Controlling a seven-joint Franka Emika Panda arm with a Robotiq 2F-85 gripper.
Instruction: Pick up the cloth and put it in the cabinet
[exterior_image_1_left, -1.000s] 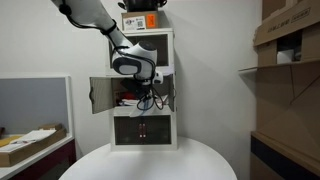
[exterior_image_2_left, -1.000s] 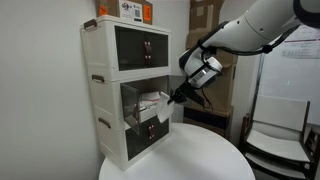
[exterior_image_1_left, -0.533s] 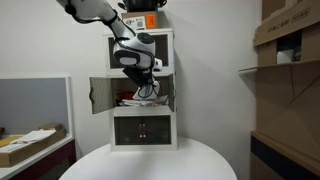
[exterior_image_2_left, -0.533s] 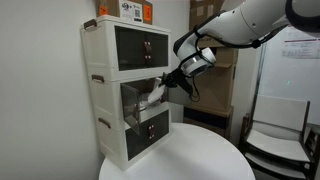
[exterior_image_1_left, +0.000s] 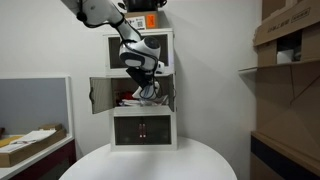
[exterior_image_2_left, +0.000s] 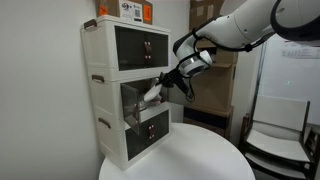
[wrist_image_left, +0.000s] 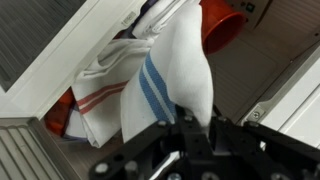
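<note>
The held cloth still hangs at the compartment's opening. It goes outward with my gripper into the open middle compartment (exterior_image_1_left: 136, 98) (wrist_image_left: 108, 82) next, and its fold comes free over the red-striped cloth.
My gripper (wrist_image_left: 185, 122) is shut on a white cloth with blue stripes (wrist_image_left: 170, 70) and holds it at the mouth of the open middle compartment of the white cabinet (exterior_image_1_left: 142, 115). In both exterior views the gripper (exterior_image_1_left: 145, 90) (exterior_image_2_left: 160, 88) is at the compartment opening, with the cloth (exterior_image_2_left: 152, 92) hanging from it. The compartment's door (exterior_image_1_left: 100, 95) stands open to the side. Inside lie another white cloth with red stripes (wrist_image_left: 95, 95) and an orange-red object (wrist_image_left: 222, 25).
The cabinet stands on a round white table (exterior_image_1_left: 150, 165) (exterior_image_2_left: 195, 155). It has a closed upper compartment (exterior_image_2_left: 140, 45) and a closed lower compartment, each with double doors (exterior_image_1_left: 143, 130). Boxes sit on top (exterior_image_1_left: 143, 20). Shelves with cardboard boxes (exterior_image_1_left: 290, 60) stand beside the table.
My gripper has risen and moved forward into the open middle compartment, carrying the cloth with it. The cabinet door has not moved.
</note>
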